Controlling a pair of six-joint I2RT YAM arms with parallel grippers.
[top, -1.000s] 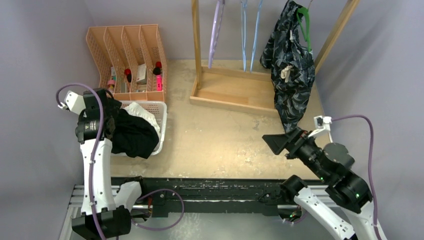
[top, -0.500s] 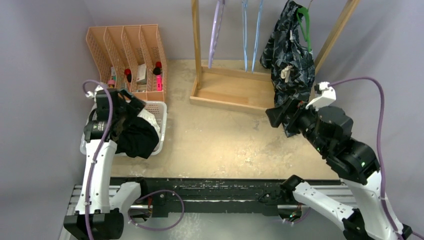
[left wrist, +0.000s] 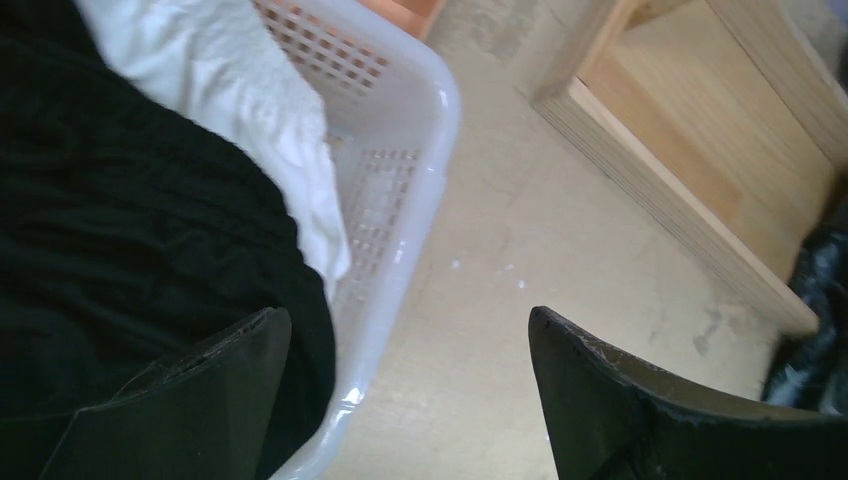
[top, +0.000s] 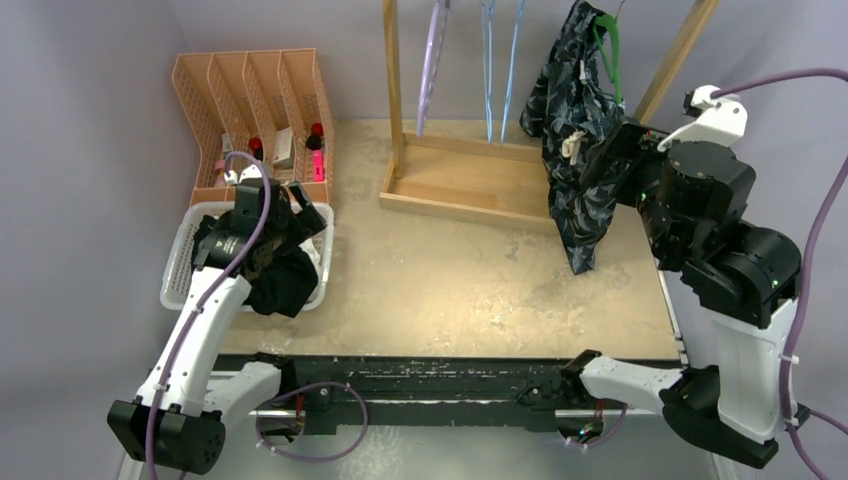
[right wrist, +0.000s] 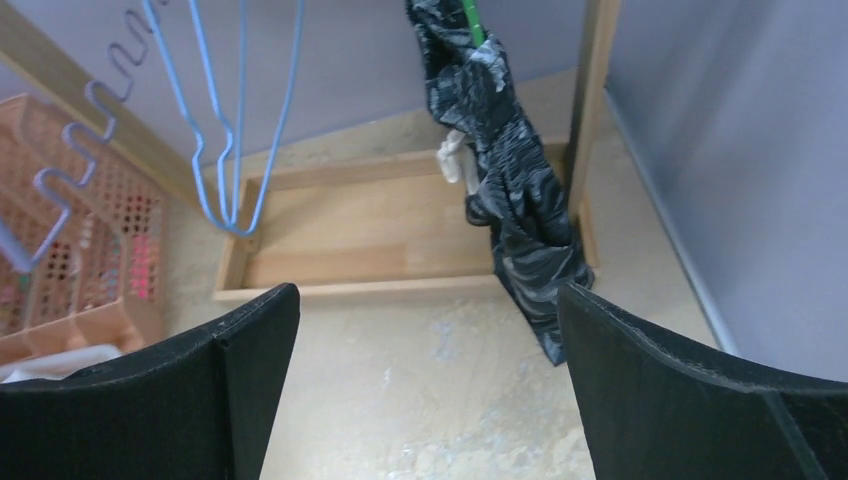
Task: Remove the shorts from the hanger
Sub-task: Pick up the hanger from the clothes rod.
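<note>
My right gripper moves outward to the green hanger's near end (top: 617,98) (right wrist: 478,38) next and closes on the shorts' waistband there, since its open fingers stand short of it.
Dark blue patterned shorts (top: 580,130) hang from a green hanger (top: 610,55) at the right end of the wooden rack. My right gripper (top: 605,152) is raised right beside them, open and empty. In the right wrist view the shorts (right wrist: 510,190) and the hanger (right wrist: 470,20) lie ahead of the gripper (right wrist: 428,292), apart from its fingers. Black shorts (top: 282,282) and white shorts (left wrist: 250,110) lie in a white basket (top: 178,262). My left gripper (top: 303,207) hovers open over the basket's right rim (left wrist: 420,130) with nothing between its fingers.
An orange file organizer (top: 255,110) stands behind the basket. The rack's wooden base (top: 470,180) and posts sit at the back. An empty purple hanger (top: 432,60) and blue hangers (top: 500,60) hang on it. A grey wall runs close on the right.
My right arm has risen and swung back toward the hanging shorts. My left gripper has moved right over the basket and opened wider, and the black shorts now lie free in the basket.
</note>
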